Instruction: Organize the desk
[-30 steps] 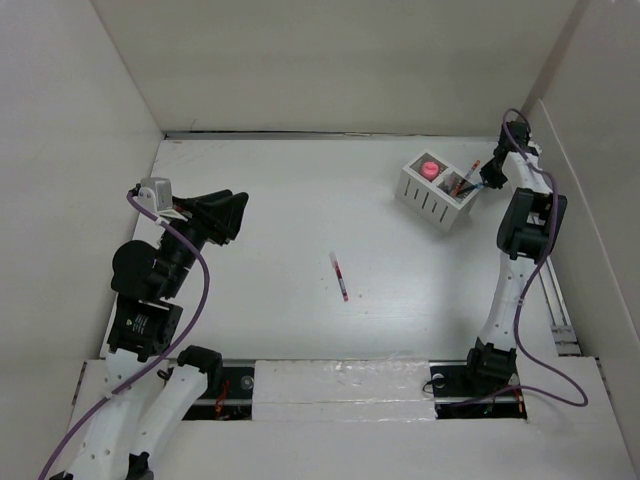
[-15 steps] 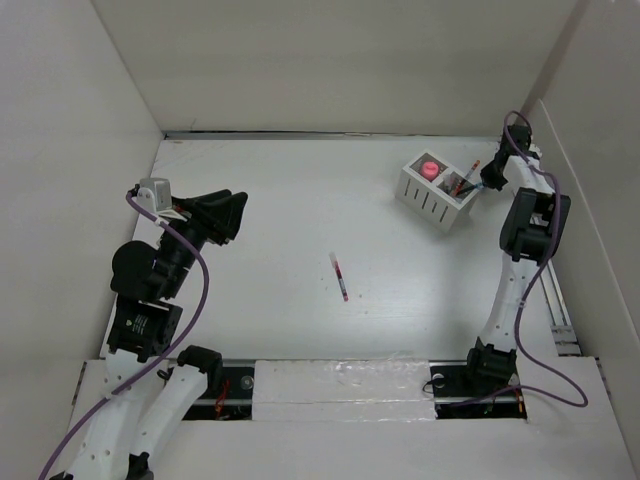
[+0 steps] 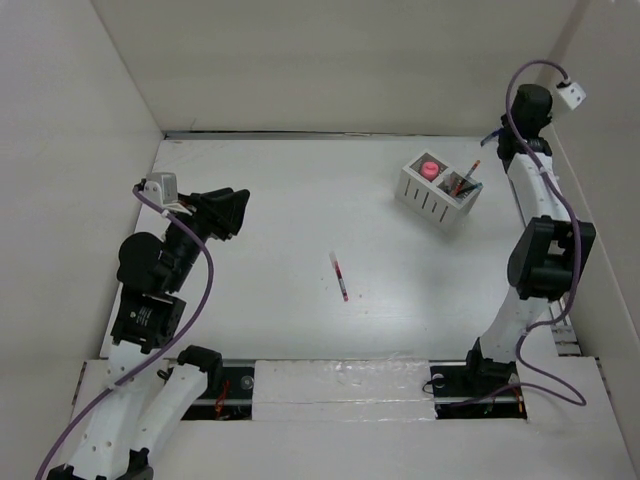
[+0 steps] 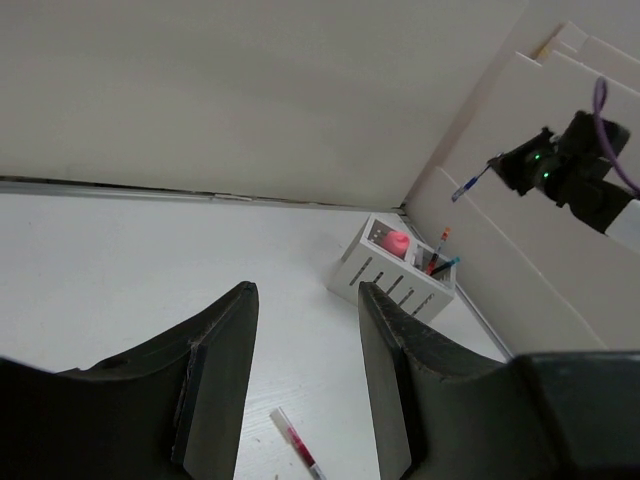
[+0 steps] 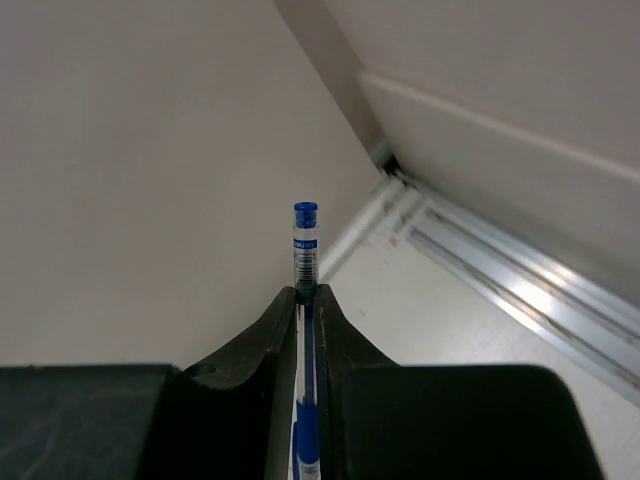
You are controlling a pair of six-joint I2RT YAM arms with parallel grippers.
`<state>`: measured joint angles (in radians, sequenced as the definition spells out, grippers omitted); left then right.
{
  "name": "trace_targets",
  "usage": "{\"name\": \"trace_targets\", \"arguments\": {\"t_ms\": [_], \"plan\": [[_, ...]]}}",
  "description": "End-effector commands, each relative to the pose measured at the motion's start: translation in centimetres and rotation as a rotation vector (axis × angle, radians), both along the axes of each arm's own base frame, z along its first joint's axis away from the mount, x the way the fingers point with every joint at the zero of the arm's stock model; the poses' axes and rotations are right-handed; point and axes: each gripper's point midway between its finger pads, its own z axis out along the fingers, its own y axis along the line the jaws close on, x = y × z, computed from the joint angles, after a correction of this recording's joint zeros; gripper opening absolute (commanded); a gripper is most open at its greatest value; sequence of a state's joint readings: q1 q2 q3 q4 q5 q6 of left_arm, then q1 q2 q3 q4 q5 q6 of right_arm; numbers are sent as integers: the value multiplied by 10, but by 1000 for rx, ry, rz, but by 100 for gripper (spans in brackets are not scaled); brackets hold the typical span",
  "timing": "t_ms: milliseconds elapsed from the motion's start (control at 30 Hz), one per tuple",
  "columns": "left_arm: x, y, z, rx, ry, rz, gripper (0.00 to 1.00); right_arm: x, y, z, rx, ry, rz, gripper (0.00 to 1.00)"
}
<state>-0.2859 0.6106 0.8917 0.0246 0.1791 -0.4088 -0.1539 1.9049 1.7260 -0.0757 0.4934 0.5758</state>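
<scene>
My right gripper is going to move back and down next, over the organizer's section that holds other pens, because the blue pen is still beyond it.
The white desk point(image 3: 270, 290) holds a red-and-clear pen point(image 3: 339, 275) near its middle, also seen in the left wrist view point(image 4: 295, 440). A white slotted organizer point(image 3: 438, 190) stands at the back right with a pink round thing point(image 3: 430, 167) and pens point(image 3: 462, 182) in it. My right gripper point(image 3: 498, 138) is raised above and behind the organizer. It is shut on a blue pen point(image 5: 304, 235), whose capped end sticks out past the fingertips point(image 5: 285, 300). My left gripper point(image 3: 235, 210) is open and empty over the desk's left side, pointing toward the organizer point(image 4: 393, 275).
White walls close the desk on three sides. A metal rail point(image 5: 500, 270) runs along the right edge by the wall. The right arm and its blue pen point(image 4: 470, 185) show high up in the left wrist view.
My right arm has lifted up and back from beside the organizer toward the back right corner, with the blue pen still in its jaws. The left arm has shifted only slightly.
</scene>
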Motion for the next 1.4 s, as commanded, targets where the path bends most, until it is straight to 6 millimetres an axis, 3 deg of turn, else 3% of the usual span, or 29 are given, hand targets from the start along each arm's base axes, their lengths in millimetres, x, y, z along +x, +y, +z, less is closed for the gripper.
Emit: {"name": "trace_targets", "arguments": {"t_ms": [0, 67, 133, 167, 233, 267, 400, 500, 633, 700, 1133, 1267, 1367], "plan": [[2, 3, 8, 2, -35, 15, 41, -29, -2, 91, -180, -177, -153, 0], [2, 2, 8, 2, -34, 13, 41, -38, 10, 97, -221, -207, -146, 0], [2, 1, 8, 2, -34, 5, 41, -53, 26, 121, -246, -295, -126, 0], [3, 1, 7, 3, -31, 4, 41, -56, 44, 95, -277, -233, -94, 0], [3, 1, 8, 1, -32, 5, 41, -71, 55, 92, -285, -235, -106, 0], [3, 1, 8, 3, -32, 4, 41, -74, 60, 65, -298, -178, -97, 0], [2, -2, 7, 1, -30, -9, 41, -84, 74, 32, -318, -115, -88, 0], [2, -2, 7, 1, -31, -9, 41, -93, 81, 22, -351, -90, -87, 0], [-2, -1, 11, -6, -45, -11, 41, -95, 105, 15, -396, -58, -81, 0], [-2, 0, 11, -5, -45, -8, 41, -91, 103, -2, -425, 2, -94, 0], [-5, -2, 12, -9, -51, -19, 41, -84, 108, -43, -422, 89, -85, 0], [-5, -3, 13, -9, -53, -28, 41, -86, 132, -53, -417, 92, -50, 0], [-5, -3, 12, -9, -50, -28, 41, -87, 141, -71, -418, 119, -41, 12]]}}
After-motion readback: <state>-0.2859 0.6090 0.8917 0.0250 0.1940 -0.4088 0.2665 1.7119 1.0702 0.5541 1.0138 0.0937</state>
